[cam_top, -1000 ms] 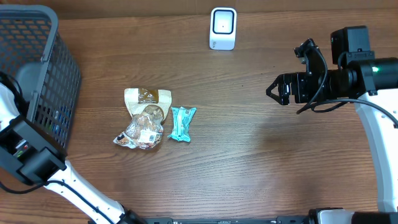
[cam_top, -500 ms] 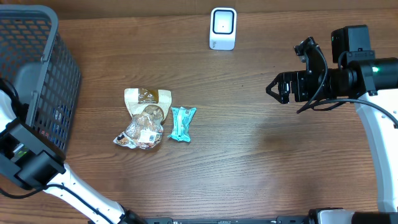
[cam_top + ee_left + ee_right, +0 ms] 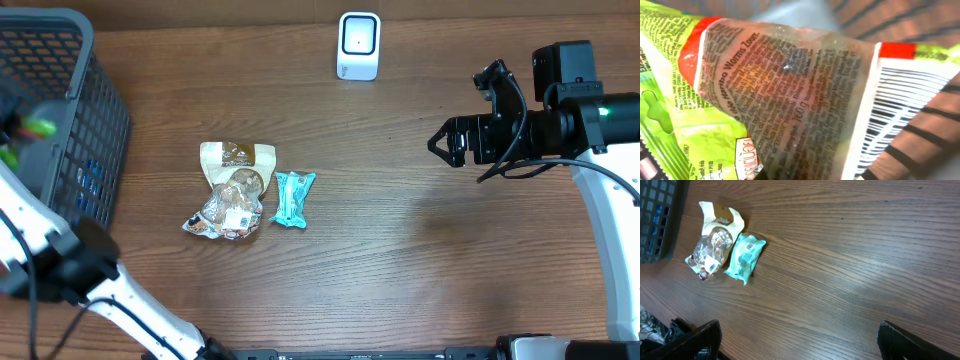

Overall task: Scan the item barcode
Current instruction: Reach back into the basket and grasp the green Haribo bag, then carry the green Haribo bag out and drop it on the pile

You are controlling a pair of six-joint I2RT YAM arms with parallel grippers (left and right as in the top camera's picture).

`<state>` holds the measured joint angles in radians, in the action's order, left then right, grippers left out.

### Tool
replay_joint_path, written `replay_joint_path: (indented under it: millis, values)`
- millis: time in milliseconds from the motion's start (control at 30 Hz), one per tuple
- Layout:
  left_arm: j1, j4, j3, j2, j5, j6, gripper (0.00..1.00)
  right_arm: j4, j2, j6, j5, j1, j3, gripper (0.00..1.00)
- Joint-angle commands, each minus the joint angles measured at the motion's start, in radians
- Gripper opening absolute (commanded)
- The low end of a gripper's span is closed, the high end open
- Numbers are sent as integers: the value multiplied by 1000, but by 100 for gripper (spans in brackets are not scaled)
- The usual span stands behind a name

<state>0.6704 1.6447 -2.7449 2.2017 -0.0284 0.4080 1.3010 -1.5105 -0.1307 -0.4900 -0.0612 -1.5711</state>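
Observation:
I should next move my left gripper past the basket's rim and lower the bag over the beige pouch and teal bar [image 3: 265,194].
A lime-green and clear bag of gummy worms [image 3: 785,95] fills the left wrist view, its printed back towards the camera and its barcode [image 3: 900,120] at the right. My left gripper [image 3: 800,174] is shut on this bag; its fingers are almost wholly hidden behind the bag. From overhead the bag is a green blur [image 3: 36,128] over the dark basket [image 3: 70,110]. The white scanner [image 3: 359,45] stands at the table's far edge. My right gripper [image 3: 440,143] hovers open at the right with nothing in it, its fingers [image 3: 695,340] wide apart above bare wood.
A beige snack pouch [image 3: 232,190] and a teal wrapped bar [image 3: 292,198] lie side by side left of centre; the right wrist view shows the pouch [image 3: 715,240] and the bar [image 3: 744,256] too. The mesh basket takes up the far left corner.
My left gripper has closed on the gummy bag, and the left arm has swung, bringing the bag up as a green blur over the basket. The right arm has not moved.

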Motion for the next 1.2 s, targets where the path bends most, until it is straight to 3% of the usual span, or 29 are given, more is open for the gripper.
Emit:
replay_joint_path:
  millis: [0,200,267,367,600,833,867,900,967,1000,1067,1167]
  values:
    - [-49,12,-101,-206,-33,-27,4,-1,5,3,-1,-3,-25,100]
    - [-212,45,-91,-362,-80,-97,4,-6,5,3,-1,-3,-25,100]
    - [-383,45,-19,-401,-102,-143,4,-5,5,3,-1,-3,-25,100]
    - [-534,45,92,-410,-72,-167,4,-2,5,3,-1,-3,-25,100]
    - [-769,33,574,-397,18,-112,4,-20,5,3,-1,-3,-18,100]
    - [-888,-180,1045,-393,-74,-116,7,-29,5,3,-1,-3,-18,100]
    - [-897,-203,1086,-393,-77,-116,13,-28,5,3,-1,-3,-18,100]
    - [-906,-219,1118,-393,-76,-116,26,-28,5,3,-1,-3,-18,100]
    - [-913,-244,1155,-393,-68,-116,83,-28,5,3,-1,-3,-18,100]
    - [-913,-247,1158,-393,-66,-116,94,-28,5,3,-1,-3,-18,100]
    - [-909,-254,1152,-394,-64,-117,99,-27,5,3,-1,-3,-18,100]
    - [-880,-224,1074,-397,-61,-126,94,-27,5,3,-1,-3,-18,100]
